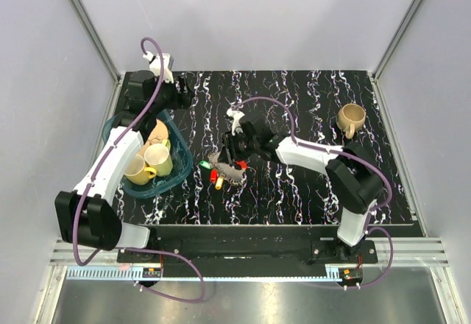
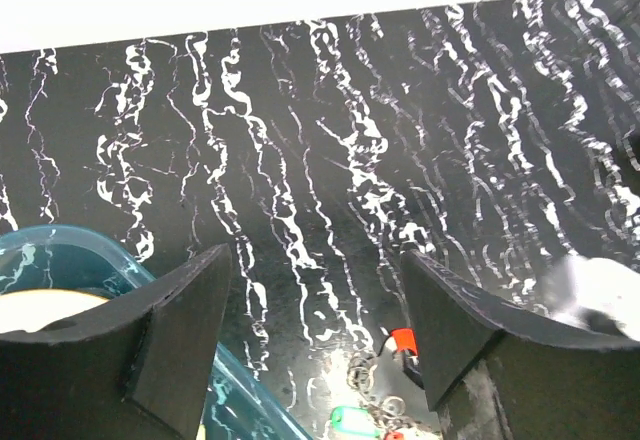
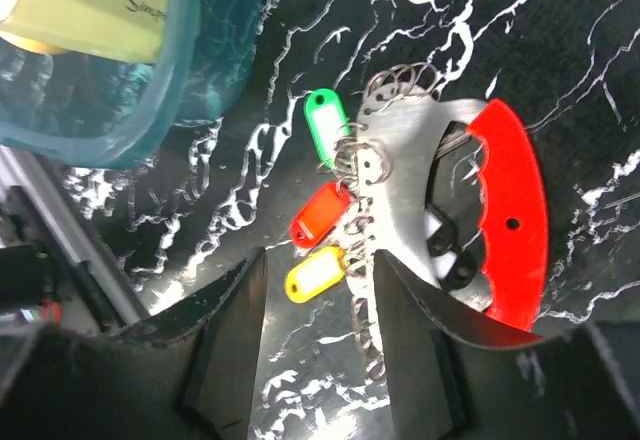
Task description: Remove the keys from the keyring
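The right gripper will next move a little toward the basket, then go down to the plate's ringed edge (image 1: 223, 177) (image 3: 361, 257) next to the yellow tag.
The keyring is a grey metal plate (image 3: 400, 205) with a curved red piece (image 3: 515, 210) and several small wire rings along its edge. Green (image 3: 322, 125), red (image 3: 320, 215) and yellow (image 3: 315, 273) key tags hang from the rings. It all lies flat on the black marbled table (image 1: 229, 171). My right gripper (image 3: 315, 310) is open just above it, and the yellow tag shows between its fingers. My left gripper (image 1: 182, 94) is open and empty at the far left of the table. Its view shows the red piece (image 2: 402, 340) and the green tag (image 2: 352, 422) low in the frame.
A teal basket (image 1: 118, 129) holding yellow mugs (image 1: 158, 158) stands to the left of the keyring, and its rim (image 3: 150, 110) is close to the tags. A tan mug (image 1: 352, 118) stands at the far right. The table's front rail (image 1: 243, 228) runs along the near edge.
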Motion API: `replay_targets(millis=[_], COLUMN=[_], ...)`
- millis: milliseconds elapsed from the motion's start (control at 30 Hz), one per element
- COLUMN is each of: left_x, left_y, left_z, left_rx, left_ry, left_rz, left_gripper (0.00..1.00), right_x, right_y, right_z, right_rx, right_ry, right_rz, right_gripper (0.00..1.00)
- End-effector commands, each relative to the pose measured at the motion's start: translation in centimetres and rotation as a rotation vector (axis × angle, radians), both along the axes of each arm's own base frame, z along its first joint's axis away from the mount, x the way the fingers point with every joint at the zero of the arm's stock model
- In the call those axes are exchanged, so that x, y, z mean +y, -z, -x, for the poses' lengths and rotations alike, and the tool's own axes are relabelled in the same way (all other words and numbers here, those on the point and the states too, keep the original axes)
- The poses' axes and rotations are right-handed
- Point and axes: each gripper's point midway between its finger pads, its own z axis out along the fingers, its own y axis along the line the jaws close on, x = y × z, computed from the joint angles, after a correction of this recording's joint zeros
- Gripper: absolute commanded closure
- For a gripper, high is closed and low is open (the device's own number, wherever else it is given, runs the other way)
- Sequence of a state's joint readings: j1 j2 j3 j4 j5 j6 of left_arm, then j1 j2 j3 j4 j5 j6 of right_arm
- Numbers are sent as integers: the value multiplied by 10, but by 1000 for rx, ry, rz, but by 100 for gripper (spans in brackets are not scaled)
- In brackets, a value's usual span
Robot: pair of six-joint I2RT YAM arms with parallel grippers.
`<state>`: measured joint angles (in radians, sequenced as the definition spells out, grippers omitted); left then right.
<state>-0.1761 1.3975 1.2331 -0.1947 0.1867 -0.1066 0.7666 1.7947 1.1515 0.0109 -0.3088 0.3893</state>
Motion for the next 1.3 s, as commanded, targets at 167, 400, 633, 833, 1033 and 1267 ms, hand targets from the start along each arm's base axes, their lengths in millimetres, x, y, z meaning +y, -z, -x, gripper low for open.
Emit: replay_targets(millis=[167,400,633,833,1033,1267], left_x=[3,14,18,32,39,49], left_y=[6,37,45,42,42,54], left_z=[28,36,36,37,37,46], left_rx=[87,150,164,170,188,240], left_ry=[-117,-187,-200,-261,-289,-312], left_rz=[159,142,121,115,143,177], left_gripper=[27,27,27,27,28,28], right_x=[4,7,20,21,22,22], right_y=[42,49,67,67,61,57], right_z=[0,-6,-9,-17,-11,-17], right_rx=[-22,-75,-87,-114,-144,-191], right_ry=[-265,-212,-117,-62,-72,27], right_rz=[193,303,350,381,337,409], right_gripper=[47,50,54,61,76,70])
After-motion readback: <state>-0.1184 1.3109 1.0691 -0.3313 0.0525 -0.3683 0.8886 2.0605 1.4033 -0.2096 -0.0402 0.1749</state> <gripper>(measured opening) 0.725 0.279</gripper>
